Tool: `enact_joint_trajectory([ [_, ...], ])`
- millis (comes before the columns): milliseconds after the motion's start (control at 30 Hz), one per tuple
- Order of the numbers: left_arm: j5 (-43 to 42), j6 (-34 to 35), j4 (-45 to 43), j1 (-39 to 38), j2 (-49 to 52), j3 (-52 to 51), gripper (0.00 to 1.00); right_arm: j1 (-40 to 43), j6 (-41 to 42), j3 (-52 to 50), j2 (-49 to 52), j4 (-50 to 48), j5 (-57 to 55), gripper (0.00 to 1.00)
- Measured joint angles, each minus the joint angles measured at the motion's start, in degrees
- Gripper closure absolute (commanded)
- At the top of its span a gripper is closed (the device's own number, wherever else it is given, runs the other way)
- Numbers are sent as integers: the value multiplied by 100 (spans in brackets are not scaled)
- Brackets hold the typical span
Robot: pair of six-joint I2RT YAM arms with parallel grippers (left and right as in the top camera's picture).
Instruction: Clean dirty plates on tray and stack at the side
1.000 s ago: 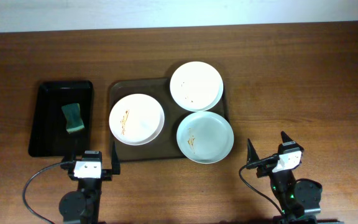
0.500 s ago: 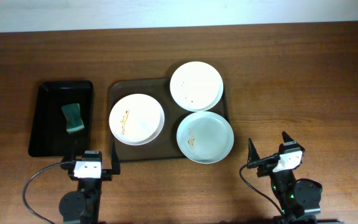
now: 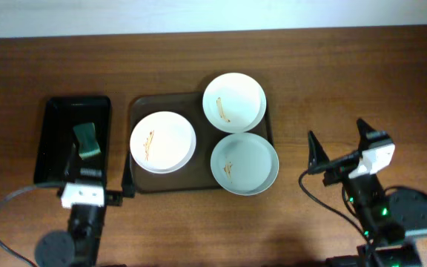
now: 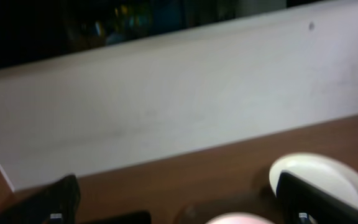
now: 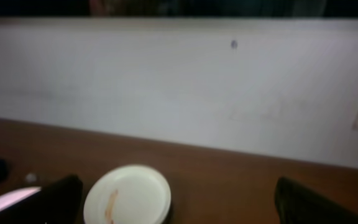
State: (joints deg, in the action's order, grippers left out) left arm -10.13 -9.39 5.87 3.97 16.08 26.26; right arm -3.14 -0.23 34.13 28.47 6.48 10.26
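I need to swing my right gripper over the green plate next and tip it down onto the facing rim of the sponge-side white plate (image 3: 193, 144), where the bare tray leaves room for my fingers.
Three plates lie on the dark-brown tray (image 3: 138, 108): a white plate (image 3: 163, 142) at left, a white plate (image 3: 234, 102) at back right, and a mint-green plate (image 3: 245, 163) at front right. All three carry thin orange-brown smears. My left gripper (image 3: 98, 165) is open and empty over the gap between the black tray and the brown tray. My right gripper (image 3: 339, 142) is open and empty, right of the green plate. The right wrist view shows the back white plate (image 5: 127, 195); the left wrist view shows its edge (image 4: 319, 177).
A narrow black tray (image 3: 54, 141) at the left holds a green sponge (image 3: 87, 140). A white wall runs along the table's far edge (image 5: 179, 81). Bare wooden table lies right of the brown tray (image 3: 347, 81).
Both arms have risen almost straight up: in the overhead view, the left gripper now reaches the black tray's right side, the right gripper sits further right and up. Plates have not moved.
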Motion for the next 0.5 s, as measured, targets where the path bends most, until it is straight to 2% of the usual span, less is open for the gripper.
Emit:
enact_joint_trajectory([
  [200,-208,-33,1971,0,3539,3333,1,0,-11,2778,2564,2586,627,2],
  [333,-680,-48,4439,0,5702,5313,1,0,-2,4229,4057,4492,1012,2],
  [400,-986,-50,5206,0,6642,6050,1,0,9,4527,4640,4568,1215,1],
  [433,-1139,-50,5431,0,6872,6124,1,0,50,4533,4892,4607,1331,7],
  [500,-1294,-50,5512,0,7075,6137,1,-22,260,4538,5445,4190,2046,12],
])
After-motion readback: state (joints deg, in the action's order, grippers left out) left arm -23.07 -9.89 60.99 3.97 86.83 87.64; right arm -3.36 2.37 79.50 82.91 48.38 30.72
